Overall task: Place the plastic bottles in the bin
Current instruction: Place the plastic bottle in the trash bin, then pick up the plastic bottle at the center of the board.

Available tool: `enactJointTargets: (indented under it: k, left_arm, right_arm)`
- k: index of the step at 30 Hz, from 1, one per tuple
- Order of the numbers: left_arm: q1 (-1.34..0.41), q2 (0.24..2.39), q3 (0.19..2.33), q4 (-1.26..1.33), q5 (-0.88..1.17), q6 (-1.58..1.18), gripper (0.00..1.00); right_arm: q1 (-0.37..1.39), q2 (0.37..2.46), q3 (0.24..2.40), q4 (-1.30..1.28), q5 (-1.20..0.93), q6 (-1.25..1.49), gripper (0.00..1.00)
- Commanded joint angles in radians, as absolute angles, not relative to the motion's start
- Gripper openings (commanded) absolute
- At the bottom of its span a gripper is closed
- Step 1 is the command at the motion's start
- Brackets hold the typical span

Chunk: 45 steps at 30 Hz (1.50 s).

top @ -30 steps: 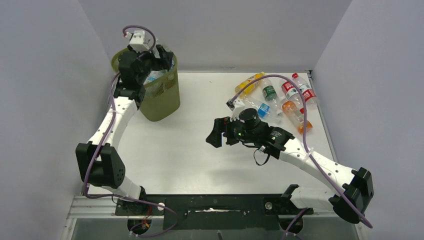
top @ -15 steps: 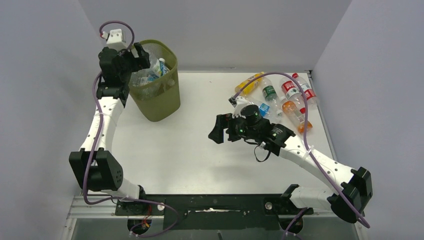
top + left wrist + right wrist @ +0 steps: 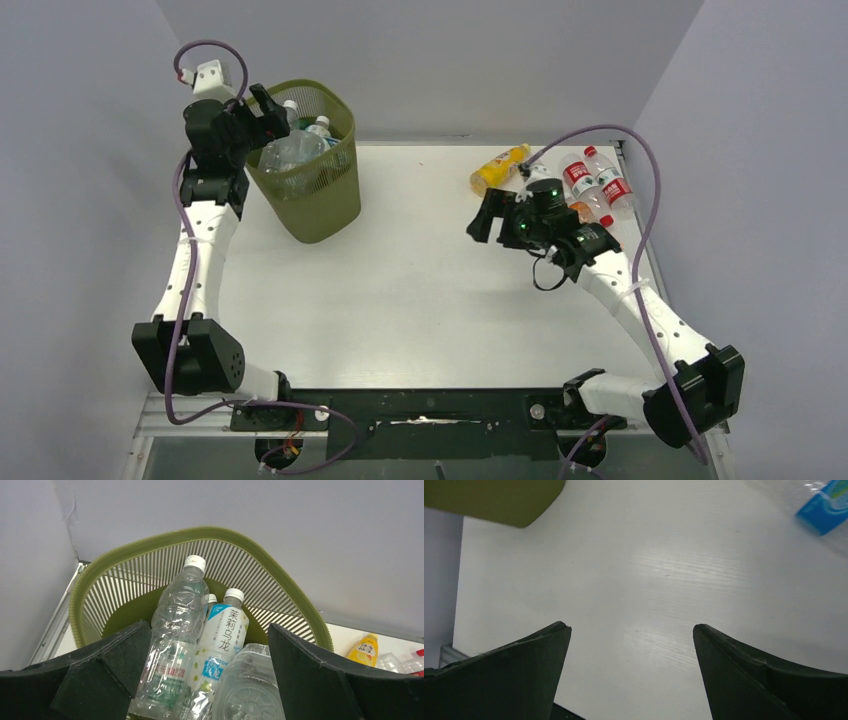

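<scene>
My open right gripper should next go down onto the label [image 3: 827, 506], as the blue-labelled bottle is below it and to its right in the wrist view.
The olive-green mesh bin [image 3: 318, 205] stands at the back left with several plastic bottles inside. In the left wrist view a clear bottle [image 3: 176, 625], a white-labelled one [image 3: 226, 632] and a third clear one [image 3: 250, 690] lie in the bin [image 3: 295, 597]. My left gripper [image 3: 267, 112] hangs open at the bin's left rim, holding nothing [image 3: 210, 630]. More bottles lie at the back right: a yellow one [image 3: 497, 167] and two red-labelled ones [image 3: 578, 180] [image 3: 610, 186]. My right gripper [image 3: 484, 217] is open just left of them, empty over bare table [image 3: 631, 627].
The right arm [image 3: 600, 270] covers part of the bottle cluster. A blue-labelled bottle [image 3: 824, 505] shows at the top right of the right wrist view. Grey walls close the table on the left, back and right.
My left gripper has drawn back left from over the bin to its rim and opened wider. My right arm has swung right and back, toward the bottle cluster.
</scene>
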<state>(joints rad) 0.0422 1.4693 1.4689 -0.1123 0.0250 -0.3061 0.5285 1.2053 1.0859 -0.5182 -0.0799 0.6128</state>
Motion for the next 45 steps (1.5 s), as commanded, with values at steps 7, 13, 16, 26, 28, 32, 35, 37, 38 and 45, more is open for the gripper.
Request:
enactJointTargets:
  k: [7, 13, 16, 26, 28, 32, 35, 37, 38, 45]
  left_arm:
    - [0.063, 1.383, 1.529, -0.178, 0.043, -0.403, 0.88]
    - [0.061, 1.332, 1.466, -0.184, 0.113, -0.455, 0.88]
    - [0.063, 1.311, 1.475, -0.224, 0.162, -0.460, 0.88]
    - [0.018, 1.239, 1.478, -0.273, 0.331, -0.560, 0.89]
    - [0.006, 1.227, 1.468, -0.285, 0.343, -0.563, 0.89]
    - [-0.041, 1.216, 1.439, -0.304, 0.360, -0.568, 0.89]
    - [-0.081, 1.207, 1.413, -0.306, 0.342, -0.565, 0.89]
    - [-0.116, 1.206, 1.401, -0.308, 0.333, -0.564, 0.89]
    - [-0.129, 1.207, 1.397, -0.308, 0.327, -0.564, 0.89]
    - [-0.198, 1.219, 1.376, -0.307, 0.287, -0.556, 0.88]
  right_arm:
    - [0.179, 1.325, 1.131, -0.558, 0.028, 0.549, 1.00]
    - [0.085, 1.470, 1.165, -0.461, 0.031, 0.532, 0.99]
    - [0.057, 1.552, 1.207, -0.439, 0.032, 0.534, 0.98]
    - [0.025, 1.715, 1.322, -0.325, 0.002, 0.501, 0.93]
    - [0.025, 1.733, 1.331, -0.302, -0.004, 0.491, 0.92]
    - [0.022, 1.773, 1.334, -0.256, -0.032, 0.471, 0.91]
    - [0.022, 1.788, 1.314, -0.219, -0.072, 0.460, 0.90]
    - [0.023, 1.795, 1.295, -0.193, -0.099, 0.453, 0.89]
    - [0.023, 1.798, 1.286, -0.183, -0.115, 0.453, 0.89]
    - [0.043, 1.758, 1.175, -0.116, -0.203, 0.445, 0.88]
